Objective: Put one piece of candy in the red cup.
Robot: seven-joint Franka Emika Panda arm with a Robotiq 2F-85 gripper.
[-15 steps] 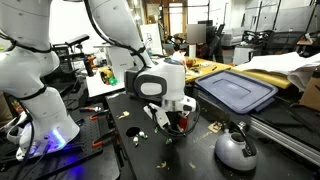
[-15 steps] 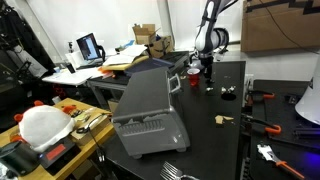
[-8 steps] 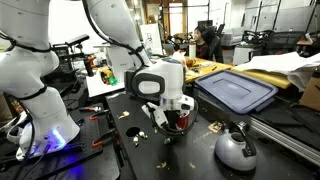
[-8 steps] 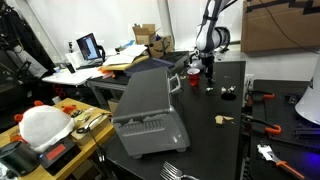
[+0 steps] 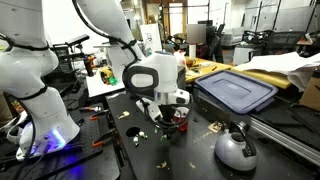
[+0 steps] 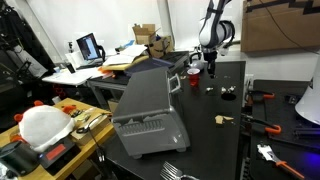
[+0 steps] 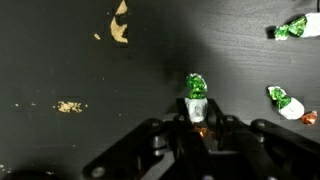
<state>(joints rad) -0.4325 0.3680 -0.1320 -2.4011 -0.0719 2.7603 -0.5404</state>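
The candy goes up, then over the cup's opening (image 6: 193,74) for release there next, as it hangs low over the table, below the red cup's rim.
My gripper (image 7: 197,112) is shut on a piece of candy (image 7: 196,88) in a green and white wrapper, held just above the black table. In both exterior views the gripper (image 5: 165,114) (image 6: 210,70) hangs low over the table. The red cup (image 5: 181,121) stands just behind and beside it, partly hidden by the fingers. In an exterior view the cup (image 6: 193,75) is next to the grey toaster oven (image 6: 145,105). Loose green candies (image 7: 292,28) (image 7: 281,98) lie on the table to the right of the held one.
Gold wrapper scraps (image 7: 119,24) and crumbs (image 7: 68,105) lie on the table. More candies (image 5: 133,130) (image 6: 222,118) are scattered about. A silver domed object (image 5: 237,150) sits at the front, and a blue-grey plastic lid (image 5: 235,90) is behind the cup, to the right.
The gripper has risen a little from the table and shifted slightly sideways with the candy in it. The cup and loose candies have not moved.
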